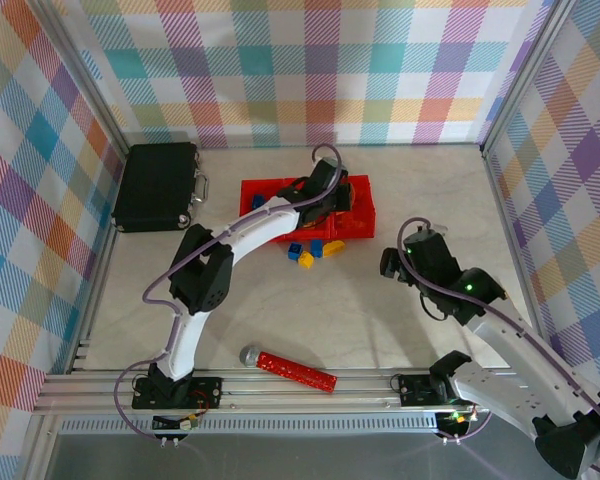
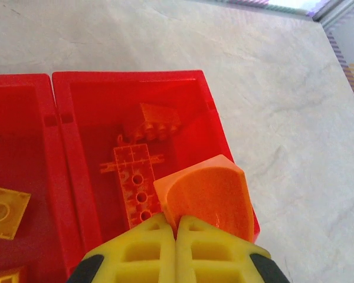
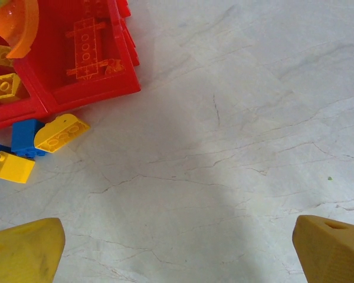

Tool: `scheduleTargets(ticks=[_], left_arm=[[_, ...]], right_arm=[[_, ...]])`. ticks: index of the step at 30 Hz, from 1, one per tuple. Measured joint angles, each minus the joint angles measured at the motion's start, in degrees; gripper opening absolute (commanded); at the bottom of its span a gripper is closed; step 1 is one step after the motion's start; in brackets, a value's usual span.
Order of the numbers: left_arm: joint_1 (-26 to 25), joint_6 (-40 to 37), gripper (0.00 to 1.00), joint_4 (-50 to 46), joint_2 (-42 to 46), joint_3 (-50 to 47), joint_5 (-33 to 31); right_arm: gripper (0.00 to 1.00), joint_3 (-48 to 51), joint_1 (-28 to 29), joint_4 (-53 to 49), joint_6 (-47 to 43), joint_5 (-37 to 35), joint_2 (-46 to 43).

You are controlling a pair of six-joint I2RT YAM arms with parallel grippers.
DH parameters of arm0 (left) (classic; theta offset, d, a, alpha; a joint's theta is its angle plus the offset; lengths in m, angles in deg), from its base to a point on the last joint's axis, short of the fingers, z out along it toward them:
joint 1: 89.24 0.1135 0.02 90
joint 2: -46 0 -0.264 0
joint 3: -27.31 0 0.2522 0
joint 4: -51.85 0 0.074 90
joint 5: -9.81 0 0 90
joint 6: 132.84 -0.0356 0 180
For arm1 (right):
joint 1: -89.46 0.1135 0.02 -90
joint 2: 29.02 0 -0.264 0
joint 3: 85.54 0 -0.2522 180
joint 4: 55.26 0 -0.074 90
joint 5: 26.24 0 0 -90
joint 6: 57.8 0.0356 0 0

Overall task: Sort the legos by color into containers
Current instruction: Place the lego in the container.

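The left gripper moves farther over the orange pieces' bin next, since they lie outward of its fingertips, and then releases the curved orange lego (image 2: 206, 197).
My left gripper (image 2: 177, 227) hangs over the right-hand bin of the red containers (image 2: 215, 118) and is shut on the curved orange lego (image 2: 206, 197). Orange pieces (image 2: 135, 177) lie in that bin, and a yellow plate (image 2: 6, 209) lies in the middle one. From above, the left gripper (image 1: 325, 195) is over the containers (image 1: 358, 222). Loose blue (image 1: 295, 250) and yellow (image 1: 334, 246) legos sit on the table just in front of them. My right gripper (image 1: 395, 262) stands open to the right over bare table, its fingertips (image 3: 23, 250) wide apart. Yellow (image 3: 62, 132) and blue (image 3: 28, 138) bricks lie ahead of it.
A black hard case (image 1: 157, 185) lies at the back left. A long red studded bar with a grey ball end (image 1: 295, 370) rests near the front rail. Plaid walls close in the table on three sides.
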Motion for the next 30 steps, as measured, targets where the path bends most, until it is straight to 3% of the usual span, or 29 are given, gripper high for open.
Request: scheduleTargets(ticks=[8, 12, 15, 17, 20, 30], left_arm=[[-0.11, 3.19, 0.01, 2.86, -5.57, 5.88, -2.99], [-0.22, 4.63, 0.08, 3.15, -8.52, 9.88, -3.23], [-0.39, 5.29, 0.20, 3.21, -10.05, 11.96, -3.45], [-0.44, 5.68, 0.46, 3.19, -10.58, 12.48, -3.85], [-0.44, 5.84, 0.64, 2.84, -11.13, 13.42, -4.37], [-0.48, 0.92, 0.85, 2.12, -10.67, 16.13, -4.92]], right_arm=[[0.99, 0.00, -0.04, -1.55, -0.02, -0.37, -1.79], [0.99, 0.00, -0.04, -2.47, 0.04, -0.61, -2.47], [0.99, 0.07, -0.04, -3.58, 0.46, -0.85, -3.13], [0.99, 0.28, -0.04, -4.37, 0.63, -1.14, -4.02], [0.99, 1.01, -0.04, -4.72, 0.70, -1.68, -5.90], [0.99, 2.69, -0.04, -5.14, 0.85, -2.91, -7.02]])
